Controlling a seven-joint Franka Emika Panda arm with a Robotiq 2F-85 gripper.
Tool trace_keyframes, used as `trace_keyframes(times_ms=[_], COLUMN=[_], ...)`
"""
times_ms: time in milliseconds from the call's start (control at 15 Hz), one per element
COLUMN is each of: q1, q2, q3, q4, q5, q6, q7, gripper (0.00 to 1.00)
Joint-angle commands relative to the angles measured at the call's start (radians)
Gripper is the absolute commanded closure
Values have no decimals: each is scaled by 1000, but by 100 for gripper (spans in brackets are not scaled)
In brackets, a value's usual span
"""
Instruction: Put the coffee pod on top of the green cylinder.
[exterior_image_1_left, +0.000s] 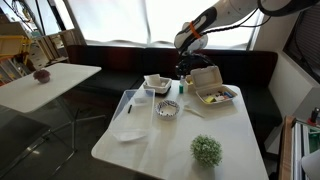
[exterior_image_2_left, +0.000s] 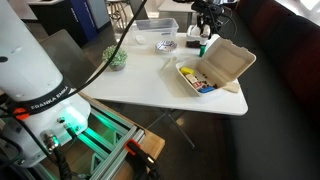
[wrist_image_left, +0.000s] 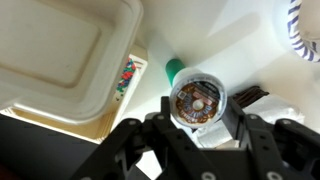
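The gripper eases slightly down next and spreads both fingers to let go of the coffee pod, which already sits over the green cylinder's top end (exterior_image_1_left: 181, 81) (wrist_image_left: 185, 79).
In the wrist view the coffee pod (wrist_image_left: 197, 101), a white cup with a brown printed lid, sits between my gripper's (wrist_image_left: 199, 112) two black fingers, which press on its sides. The green cylinder (wrist_image_left: 175, 69) shows just beyond and under the pod, with the pod at its top end. In both exterior views the gripper (exterior_image_1_left: 184, 68) (exterior_image_2_left: 207, 27) hangs low over the far side of the white table (exterior_image_1_left: 140, 125), beside the open takeout box. The cylinder (exterior_image_2_left: 203, 46) is small but plain to see there.
A white takeout box (exterior_image_1_left: 215, 93) (exterior_image_2_left: 225, 66) stands open with food inside. A clear plastic container (exterior_image_1_left: 157, 84), a patterned bowl (exterior_image_1_left: 167, 109), a bushy green plant ball (exterior_image_1_left: 207, 150) and a napkin basket (wrist_image_left: 248, 95) are also on the table.
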Motion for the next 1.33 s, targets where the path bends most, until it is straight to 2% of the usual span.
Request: trace_keyframes(times_ms=[0,1267], q1=[-10,-13], q2=[58,172], q3=[12,6], q4=[86,269], q5=[-9,-29], q6=[-64,-186], q7=[-16,-16], gripper=[72,72])
